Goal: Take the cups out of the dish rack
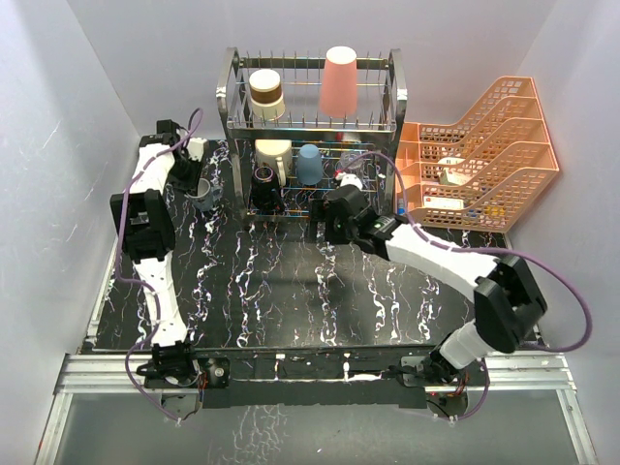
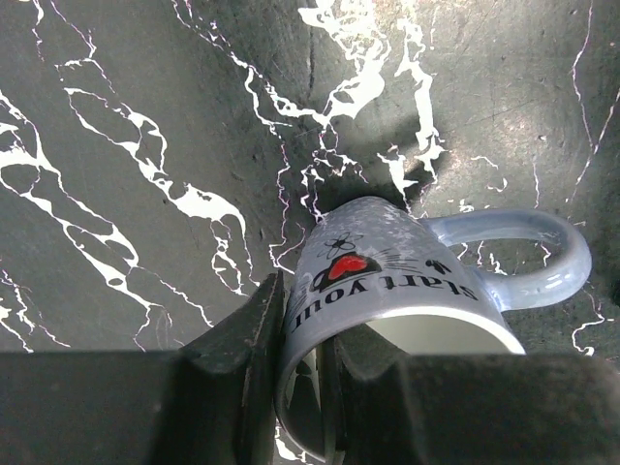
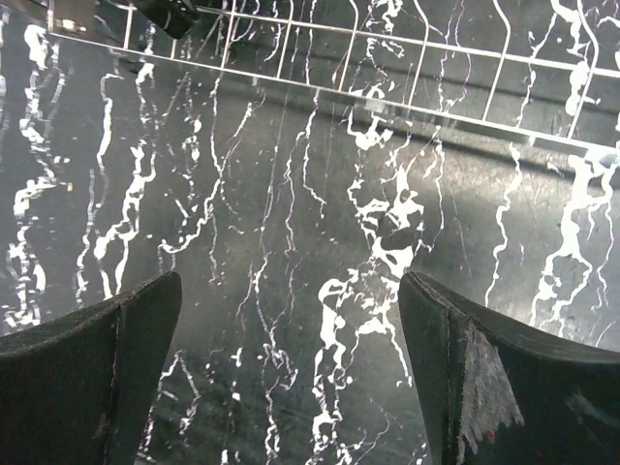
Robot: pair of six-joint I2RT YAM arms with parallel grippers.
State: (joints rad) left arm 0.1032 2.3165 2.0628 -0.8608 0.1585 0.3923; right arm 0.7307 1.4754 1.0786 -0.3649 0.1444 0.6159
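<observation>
The black mug's handle (image 1: 279, 203) (image 3: 172, 14) juts toward my right gripper, so the gripper slides across to the left in the top view onto it next.
The steel dish rack (image 1: 312, 126) stands at the back of the table. On its top tier are a brown-and-cream cup (image 1: 266, 94) and a salmon-pink tumbler (image 1: 339, 82). The lower tier holds a cream mug (image 1: 273, 158), a blue cup (image 1: 309, 163), a black mug (image 1: 263, 186) and a clear glass (image 1: 354, 174). My left gripper (image 1: 199, 182) (image 2: 300, 325) is shut on the wall of a pale grey-blue printed mug (image 1: 204, 195) (image 2: 387, 266), left of the rack and down at the table. My right gripper (image 1: 331, 218) (image 3: 291, 300) is open and empty, just in front of the rack's lower tier.
Orange plastic mesh trays (image 1: 484, 155) stand to the right of the rack. The black marble table (image 1: 291, 291) is walled in white on the left, back and right. The rack's bottom wires (image 3: 387, 58) show at the top of the right wrist view.
</observation>
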